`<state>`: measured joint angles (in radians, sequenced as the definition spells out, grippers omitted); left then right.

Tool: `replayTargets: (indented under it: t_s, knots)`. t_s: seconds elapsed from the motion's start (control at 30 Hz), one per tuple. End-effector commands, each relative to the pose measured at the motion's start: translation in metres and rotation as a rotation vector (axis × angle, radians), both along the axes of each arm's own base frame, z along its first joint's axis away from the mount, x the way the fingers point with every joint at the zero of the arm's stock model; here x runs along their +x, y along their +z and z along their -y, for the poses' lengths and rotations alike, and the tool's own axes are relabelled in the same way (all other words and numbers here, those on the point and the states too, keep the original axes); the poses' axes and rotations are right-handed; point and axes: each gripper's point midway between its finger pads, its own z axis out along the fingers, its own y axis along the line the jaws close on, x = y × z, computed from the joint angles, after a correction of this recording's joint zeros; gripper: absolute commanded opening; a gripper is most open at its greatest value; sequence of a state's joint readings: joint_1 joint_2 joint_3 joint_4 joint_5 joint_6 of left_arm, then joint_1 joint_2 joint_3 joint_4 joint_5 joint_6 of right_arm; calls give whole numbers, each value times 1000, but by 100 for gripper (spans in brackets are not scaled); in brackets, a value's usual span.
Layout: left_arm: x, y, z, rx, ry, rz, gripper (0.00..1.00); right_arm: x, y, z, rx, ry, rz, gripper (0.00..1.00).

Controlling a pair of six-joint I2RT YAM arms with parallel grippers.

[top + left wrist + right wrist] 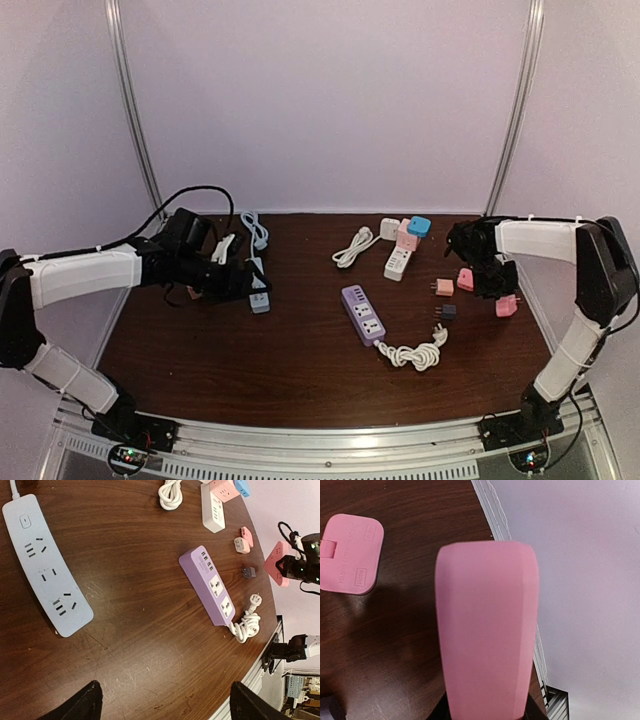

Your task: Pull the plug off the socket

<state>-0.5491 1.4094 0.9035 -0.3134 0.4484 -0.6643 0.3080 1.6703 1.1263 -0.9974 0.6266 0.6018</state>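
My right gripper should go down next onto the bare wood (492,320) (412,640) beside the dark grey adapter and let go of the pink plug there, because that patch is clear.
My right gripper (497,290) is shut on a pink plug (507,305) and holds it above the table's right edge. In the right wrist view this plug (487,630) fills the middle and hides the fingertips. A white power strip (398,262) lies at the back with a pink plug (407,238) and a blue plug (419,225) at its far end. My left gripper (238,280) is open and empty beside a light blue power strip (260,290). In the left wrist view its fingertips (82,704) stand wide apart over bare wood.
A purple power strip (362,314) with a coiled white cord (412,353) lies mid-table. Loose on the right are a pink plug (465,279), a peach plug (444,287) and a dark grey adapter (448,311). A white coiled cable (350,248) lies at the back.
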Motion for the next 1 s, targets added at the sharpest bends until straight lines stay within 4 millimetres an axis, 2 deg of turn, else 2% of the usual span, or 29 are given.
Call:
replayTargets:
  t_s: [0.0, 0.1, 0.23, 0.53, 0.77, 0.97]
  knots:
    - [-2, 22, 3, -21, -42, 75, 89, -8, -16, 15, -97, -55, -48, 2]
    - [-5, 23, 1, -25, -42, 78, 90, -6, -32, 12, -81, -56, -73, 7]
    - [-7, 24, -2, -21, -40, 83, 90, -1, -53, 0, 2, -43, -78, 23]
    - [-5, 17, -1, -10, -35, 70, 90, 9, -71, -33, 232, -5, -9, 45]
    - [-3, 17, -1, -5, -33, 70, 90, 11, -75, -50, 312, 24, 10, 63]
    - [-3, 13, -2, -1, -25, 59, 90, 14, -61, -57, 352, 42, 46, 74]
